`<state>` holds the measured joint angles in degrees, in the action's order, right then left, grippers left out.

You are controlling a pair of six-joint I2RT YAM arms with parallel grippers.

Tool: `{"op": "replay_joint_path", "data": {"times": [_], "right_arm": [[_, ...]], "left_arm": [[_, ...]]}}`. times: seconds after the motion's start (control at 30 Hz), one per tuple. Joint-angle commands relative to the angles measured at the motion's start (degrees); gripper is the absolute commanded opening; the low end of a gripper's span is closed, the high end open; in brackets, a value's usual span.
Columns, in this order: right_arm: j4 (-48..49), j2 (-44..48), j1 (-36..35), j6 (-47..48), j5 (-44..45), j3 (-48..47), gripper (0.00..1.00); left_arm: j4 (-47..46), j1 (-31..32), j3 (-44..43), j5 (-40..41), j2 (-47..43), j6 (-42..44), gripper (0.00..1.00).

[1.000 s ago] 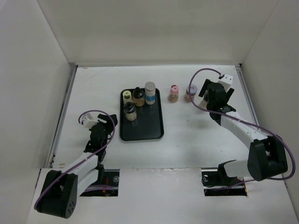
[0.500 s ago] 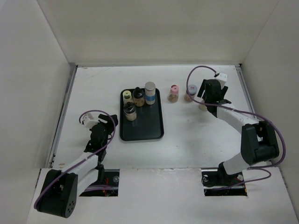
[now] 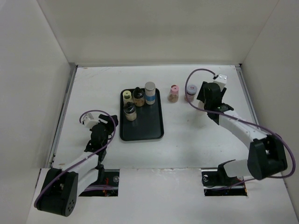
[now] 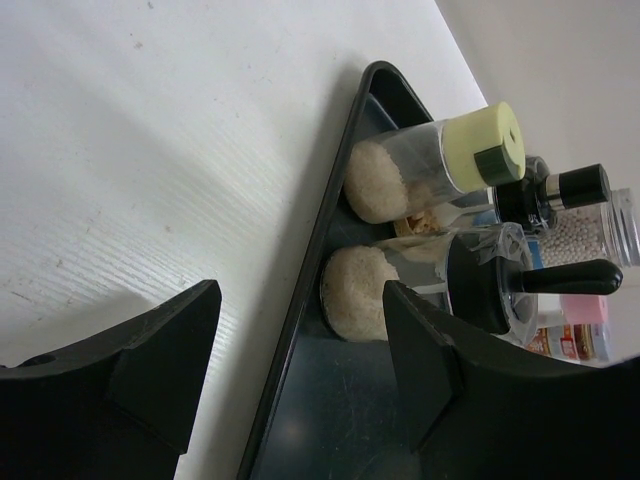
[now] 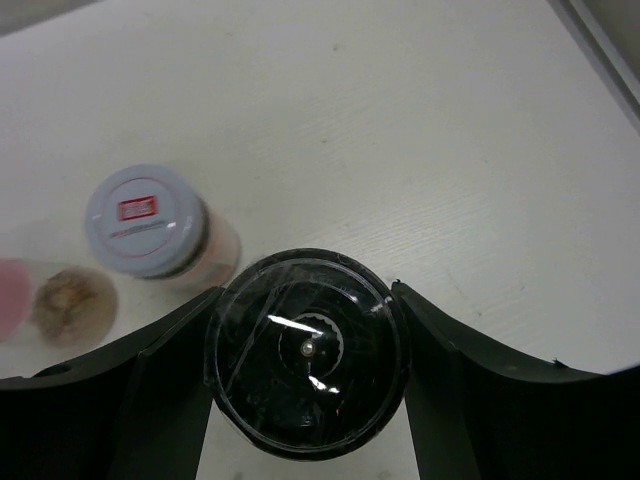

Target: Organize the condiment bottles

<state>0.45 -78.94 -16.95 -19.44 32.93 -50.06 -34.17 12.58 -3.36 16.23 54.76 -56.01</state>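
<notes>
The black-capped bottle swings left in the top view in my right gripper next and lowers onto the open tray (image 3: 145, 128) space, where the other jars stand.
A black tray (image 3: 145, 128) holds a cream-capped jar (image 3: 126, 96), a black-topped jar (image 3: 138, 96), a tall silver bottle with a blue band (image 3: 150, 92) and a black-capped jar (image 3: 130, 111). A pink-capped jar (image 3: 174, 93) and a grey-capped jar (image 3: 190, 91) stand on the table right of the tray. My right gripper (image 3: 208, 95) is shut on a black-capped bottle (image 5: 305, 350), just right of the grey-capped jar (image 5: 148, 220). My left gripper (image 3: 105, 127) is open and empty beside the tray's left edge (image 4: 300, 300), facing the cream-capped jar (image 4: 440, 165).
White walls enclose the table on the left, back and right. A raised rail (image 3: 65, 107) runs along the table's left edge. Purple cables loop over both arms.
My right gripper has shifted a little left toward the grey-capped jar and turned. The beige bottle body seen below it half a second ago still shows there. The left arm has not moved.
</notes>
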Motion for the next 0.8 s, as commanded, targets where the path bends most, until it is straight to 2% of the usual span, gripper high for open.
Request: {"op": "replay_joint_path", "data": {"times": [0.0, 0.2, 0.3, 0.43, 0.6, 0.77], "right_arm": [[3.8, 7.8, -6.8, 0.0, 1.5, -0.5, 0.57], [7.4, 5.6, -18.8, -1.7, -3.6, -2.6, 0.57], [12.6, -0.1, -24.3, -2.3, -5.1, -5.6, 0.56], [13.3, -9.7, -30.5, -1.0, -5.7, -13.9, 0.56], [13.2, -20.5, -34.2, 2.7, -5.2, -23.6, 0.56], [13.2, -27.9, -34.8, 3.4, -5.5, -29.4, 0.57]], "left_arm": [[-3.4, 0.6, -1.5, 0.3, 0.2, 0.5, 0.65], [-3.4, 0.7, -1.6, 0.4, 0.3, 0.5, 0.65], [-3.4, 0.3, -1.3, -0.1, 0.3, 0.3, 0.65], [-3.3, 0.5, -1.1, 0.7, -0.8, 0.9, 0.65], [-3.0, 0.8, -1.2, 0.8, -1.2, 1.1, 0.65], [-3.3, 0.9, -1.2, 0.5, -0.5, 1.0, 0.65]]}}
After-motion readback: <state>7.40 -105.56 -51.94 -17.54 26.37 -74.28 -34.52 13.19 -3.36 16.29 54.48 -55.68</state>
